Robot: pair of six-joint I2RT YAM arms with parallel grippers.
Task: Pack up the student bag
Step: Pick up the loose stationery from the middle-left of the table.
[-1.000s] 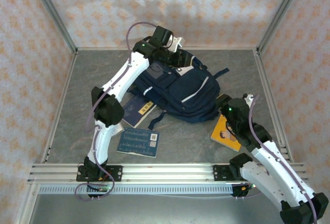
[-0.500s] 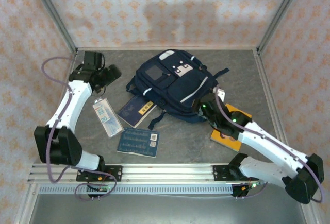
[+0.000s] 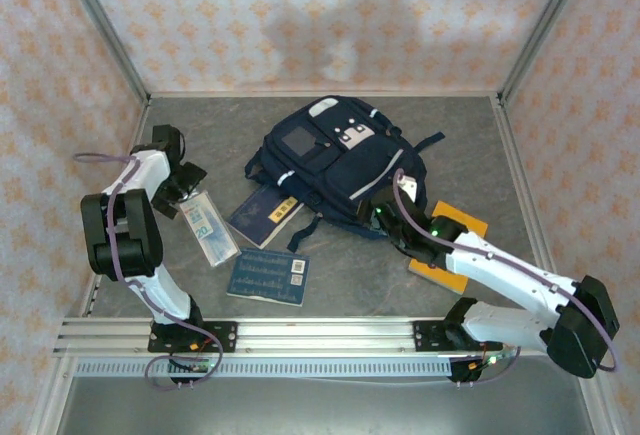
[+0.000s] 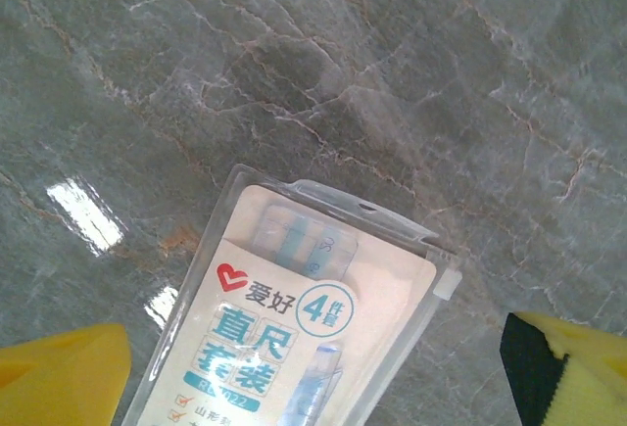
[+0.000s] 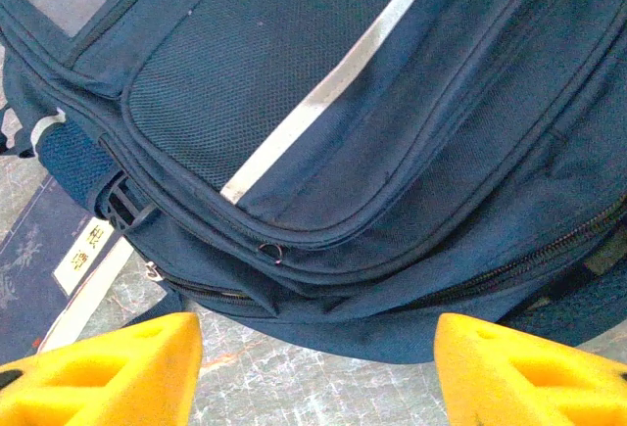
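The clear ruler-set pack's top edge [image 3: 194,197] [image 4: 345,207] lies below at a slant between the open fingers of my left gripper, so the gripper should next move down and turn until its fingers are on both sides of that edge.
The student bag [image 3: 345,170], navy with a white stripe and a grey front patch, lies at the back middle of the table. In the right wrist view the student bag [image 5: 392,103] shows a closed zip along its lower edge. My right gripper [image 3: 372,213] is at that lower edge, and in its own view the right gripper [image 5: 313,377] is open with only table between its yellow fingers. My left gripper [image 3: 190,187] hovers open over the top end of a clear ruler-set pack [image 3: 205,225]. From the wrist, the pack [image 4: 304,328] lies flat below the left gripper [image 4: 313,387].
A dark blue booklet [image 3: 265,217] sticks out from under the bag's left side. A blue book [image 3: 268,277] lies near the front rail. An orange book [image 3: 455,245] lies under my right arm. Walls close in the table on three sides.
My left arm swung from the bag's top to the far left and folded back over the ruler pack, its jaws opening wide. My right arm moved left to the bag's lower edge.
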